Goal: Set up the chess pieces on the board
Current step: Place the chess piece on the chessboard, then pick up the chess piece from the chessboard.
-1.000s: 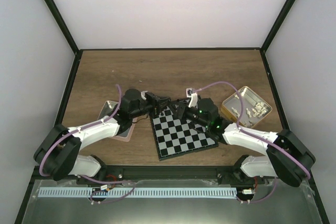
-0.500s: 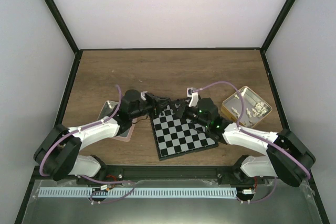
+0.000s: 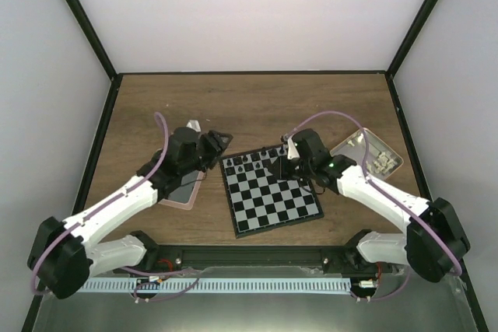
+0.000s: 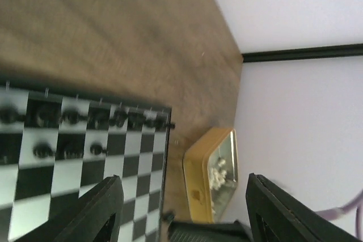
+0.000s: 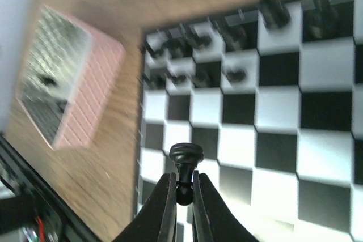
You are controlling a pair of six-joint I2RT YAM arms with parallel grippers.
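Observation:
The robot's right gripper should next lower the black pawn [image 5: 186, 161] outward onto the dark square beside the front row's end pawn and release it, since that square is empty.
The board [image 3: 274, 196] lies at the middle of the table, with several black chess pieces [image 3: 250, 160] in two rows along its far edge. My left gripper [image 3: 217, 141] hovers just off the board's far-left corner. It is open, with nothing between its fingers [image 4: 106, 211]. My right gripper [image 3: 289, 158] hangs over the board's far-right part, shut on a black pawn [image 5: 186, 161] that it grips by the head, base outward, above the squares [image 5: 272, 140]. In the right wrist view the black pieces [image 5: 227, 35] stand beyond the pawn.
A tan tin [image 3: 366, 155] holding whitish pieces stands right of the board and also shows in the left wrist view [image 4: 211, 168]. A pink-rimmed tray [image 3: 183, 188] sits left of the board under my left arm; the right wrist view shows the tray [image 5: 71, 97] too.
My left gripper opened and drew back to the left, off the board's far edge. My right gripper closed on a black pawn and moved right with it.

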